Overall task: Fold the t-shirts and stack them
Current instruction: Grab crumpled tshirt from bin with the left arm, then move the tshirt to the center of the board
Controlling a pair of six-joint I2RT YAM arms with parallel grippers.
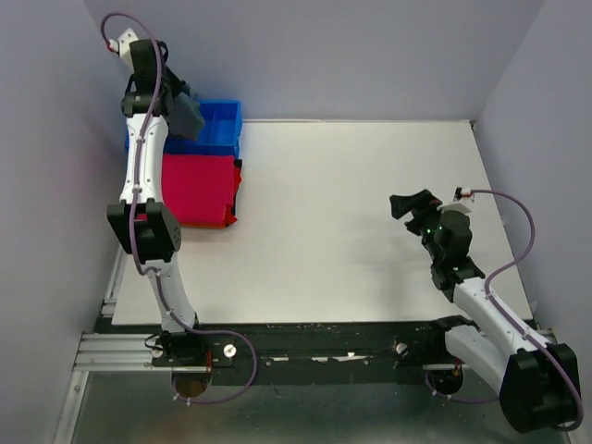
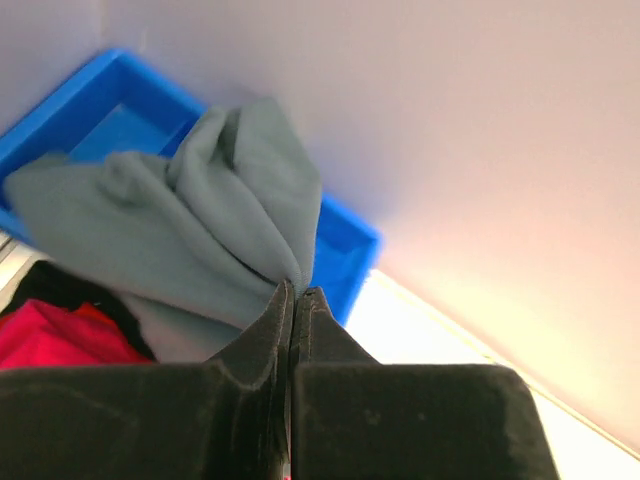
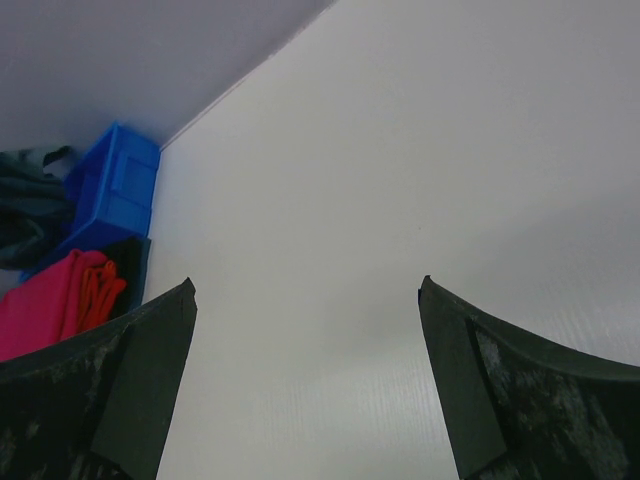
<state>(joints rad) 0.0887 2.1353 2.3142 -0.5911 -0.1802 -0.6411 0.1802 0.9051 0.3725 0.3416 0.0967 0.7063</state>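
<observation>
My left gripper needs to go up and swing toward the bare tabletop to release the t-shirt's fold, because that space is to its right in the top view.
My left gripper (image 2: pixel 298 292) is shut on a bunched fold of the slate grey t-shirt (image 2: pixel 200 220). In the top view this t-shirt (image 1: pixel 190 113) hangs from the left gripper (image 1: pixel 178 92) above the blue tray. The red-magenta t-shirt (image 1: pixel 196 190) lies folded on the table at the left, just in front of the tray; it shows as well in the left wrist view (image 2: pixel 50 335) and the right wrist view (image 3: pixel 50 300). On the right side of the table my right gripper (image 1: pixel 412 203) stands open over bare table, its jaws (image 3: pixel 305 290) wide apart with nothing between them.
The rigid blue plastic tray (image 1: pixel 222 125) sits in the far left corner against the back wall, also seen from the wrists (image 2: pixel 345 250) (image 3: pixel 110 185). Something black lies under the red t-shirt's edge (image 1: pixel 236 199). Grey walls close in the white table (image 1: pixel 370 213) on three sides.
</observation>
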